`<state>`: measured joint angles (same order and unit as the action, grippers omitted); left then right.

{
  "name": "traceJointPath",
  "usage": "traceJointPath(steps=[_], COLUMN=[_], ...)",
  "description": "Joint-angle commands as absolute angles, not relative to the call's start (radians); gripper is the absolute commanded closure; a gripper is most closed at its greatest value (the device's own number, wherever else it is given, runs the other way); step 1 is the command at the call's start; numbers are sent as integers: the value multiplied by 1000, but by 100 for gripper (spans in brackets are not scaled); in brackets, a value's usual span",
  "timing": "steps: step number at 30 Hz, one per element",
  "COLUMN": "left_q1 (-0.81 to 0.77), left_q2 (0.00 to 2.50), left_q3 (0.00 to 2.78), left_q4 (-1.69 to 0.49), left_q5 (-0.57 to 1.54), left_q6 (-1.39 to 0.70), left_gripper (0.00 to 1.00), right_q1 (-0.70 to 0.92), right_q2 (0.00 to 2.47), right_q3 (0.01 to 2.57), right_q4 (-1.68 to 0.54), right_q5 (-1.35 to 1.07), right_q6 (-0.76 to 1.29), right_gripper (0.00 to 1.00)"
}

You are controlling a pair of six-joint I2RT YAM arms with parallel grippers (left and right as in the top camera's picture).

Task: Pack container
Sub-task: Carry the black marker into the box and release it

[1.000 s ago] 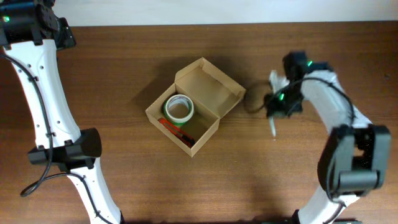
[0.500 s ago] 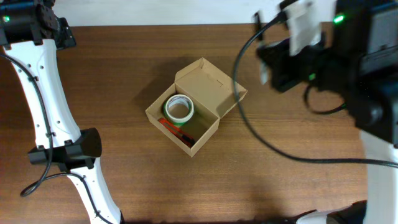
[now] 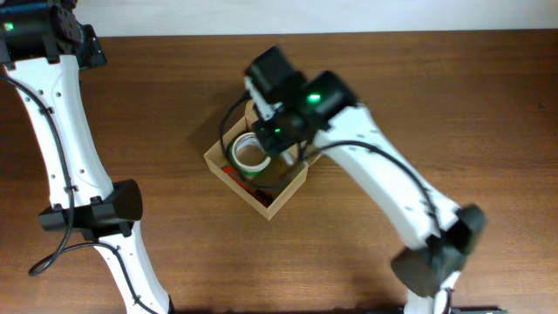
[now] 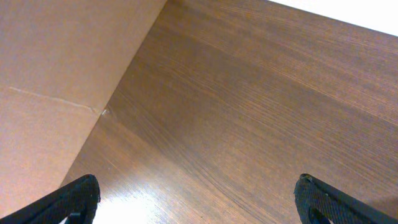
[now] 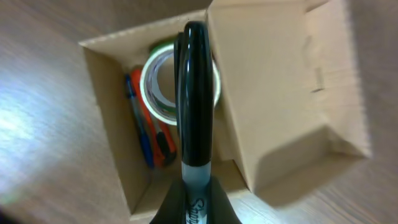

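Note:
I will lower my right gripper into the box (image 5: 118, 134) next and shift it toward the orange cutter and blue pen, because the black marker (image 5: 196, 102) points across the tape roll.
The container (image 3: 268, 201), a tan cardboard box with its flap lid (image 5: 273, 81) open, sits mid-table. A roll of tape (image 3: 250, 153) with a green rim lies inside it, next to an orange cutter (image 5: 163, 146) and a blue pen (image 5: 140, 127). My right gripper (image 5: 198, 193) is shut on a black marker (image 5: 196, 93). It hangs over the box, with the marker pointing across the tape roll (image 5: 160, 93). My left gripper (image 4: 197, 183) is open over bare table, with nothing between its fingers.
The brown wooden table (image 3: 418, 96) stretches all around the box. My left arm (image 3: 65, 139) runs down the table's left side. A white surface (image 4: 56, 74) shows beyond the table edge in the left wrist view.
My right arm has swung from the right side of the table to above the box, carrying the marker. The left arm and the box have not moved.

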<state>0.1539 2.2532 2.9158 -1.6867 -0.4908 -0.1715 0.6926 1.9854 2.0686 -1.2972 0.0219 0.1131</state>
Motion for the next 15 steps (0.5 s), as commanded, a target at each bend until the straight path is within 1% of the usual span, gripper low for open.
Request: traceJointPath(steps=[1, 6, 15], left_q1=[157, 157, 157], left_q2=[2225, 2225, 2225], left_q3=[2932, 2932, 2932], left_q4=[-1687, -1687, -1687], left_q5=[-502, -502, -502], left_q6=[-162, -162, -162], left_gripper=[0, 0, 0], right_q1=[711, 744, 841], right_q2=[2063, 2181, 2270], right_q3=[2062, 2062, 2062], right_q4=[-1289, -1277, -1214], right_q5=[53, -23, -26], right_q6=[149, 147, 105], right_gripper=[96, 96, 96])
